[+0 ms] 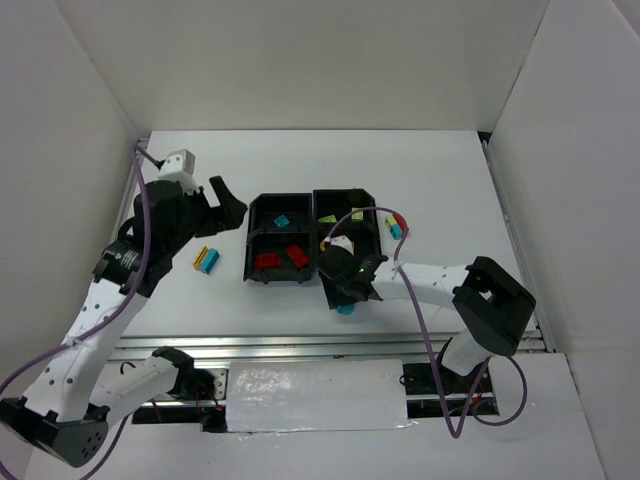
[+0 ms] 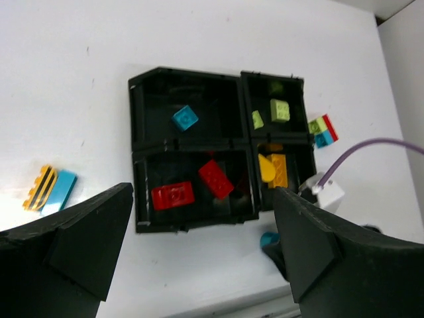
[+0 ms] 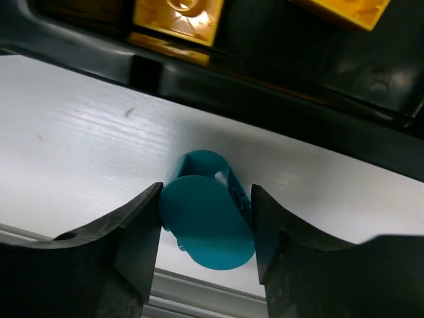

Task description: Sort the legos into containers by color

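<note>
My right gripper should rise, swing outward and to its left in the top view, over the tray's section with the cyan brick [image 1: 291, 214], and release there.
The black tray [image 1: 249, 243] holds a cyan brick [image 2: 185, 118] at its far left, two red bricks [image 2: 172, 195] at its near left, green bricks [image 2: 279, 110] at its far right and yellow ones [image 2: 273, 169] at its near right. A rounded cyan brick [image 3: 209, 228] lies on the table just in front of the tray's near right corner. My right gripper [image 3: 205, 192] is shut on it, both fingers touching its sides. Raised over the table left of the tray, my left gripper [image 1: 225, 205] is open with nothing in it.
A yellow-orange brick [image 2: 40, 187] and a cyan brick [image 2: 61, 190] lie side by side left of the tray. A green, red and cyan cluster [image 1: 396, 226] sits by the tray's right side. The table's metal front rail [image 1: 300, 345] runs close in front of the held brick.
</note>
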